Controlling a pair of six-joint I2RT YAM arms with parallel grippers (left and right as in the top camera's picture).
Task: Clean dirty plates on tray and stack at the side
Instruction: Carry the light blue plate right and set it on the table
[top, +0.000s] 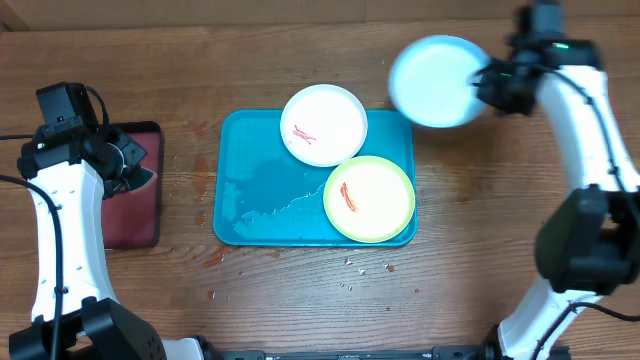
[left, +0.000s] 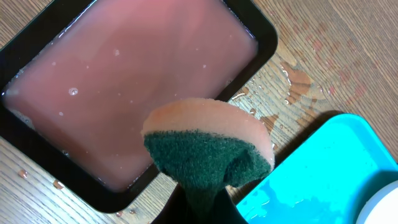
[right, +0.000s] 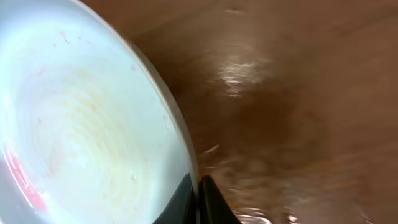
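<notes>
The robot's right gripper will go down next, easing away from the tray, and release the light blue plate onto the open wood, which is clear below the gripper.
A blue tray lies mid-table with a white plate and a green-rimmed plate on it, both marked with red streaks. My right gripper is shut on the rim of a light blue plate, held above the table right of the tray; in the right wrist view the plate fills the left, with a red smear at its lower left, and the fingers pinch its edge. My left gripper is shut on a pink and green sponge, over the edge of a black tub.
The black tub holds pinkish water and stands left of the tray. Water is pooled on the tray's left half. Drops and crumbs dot the wood in front of the tray. The tray's corner shows in the left wrist view.
</notes>
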